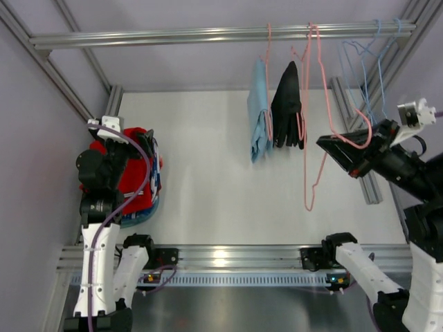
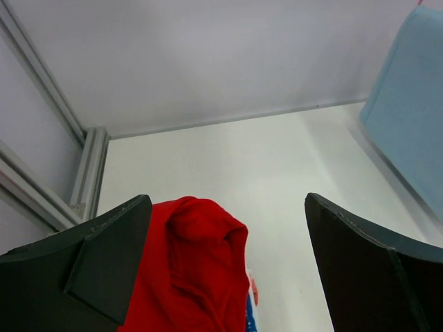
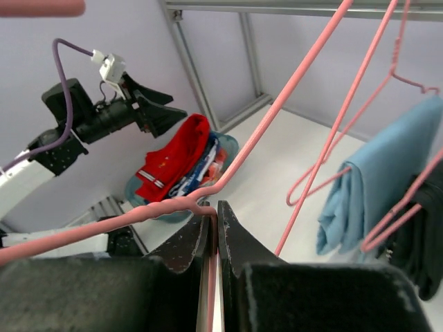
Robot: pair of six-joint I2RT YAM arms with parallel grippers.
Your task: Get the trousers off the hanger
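The pink hanger is bare, so my right gripper will next carry it outward onto the bar (image 1: 350, 30) between the black garment and light blue hangers, then let it go.
The red trousers (image 1: 138, 173) lie crumpled on a pile of clothes at the left of the table, off the hanger. My left gripper (image 1: 118, 142) hovers just above them, open, with nothing between its fingers. In the left wrist view the trousers (image 2: 187, 270) bulge up beside the left finger (image 2: 104, 270) without being pinched. The bare pink hanger (image 1: 306, 197) is tilted at the right, its hook off the rail by my right gripper. My right gripper (image 1: 332, 144) is shut on its wire. In the right wrist view that gripper (image 3: 217, 207) pinches the hanger (image 3: 273, 109), and the trousers (image 3: 173, 159) show in the distance.
A light blue basin (image 1: 149, 214) holds the clothes pile. A light blue garment (image 1: 259, 114) and a black garment (image 1: 287, 104) hang from pink hangers on the overhead rail (image 1: 173, 36). Light blue wire hangers (image 1: 367, 69) hang at the far right. Frame posts line both sides.
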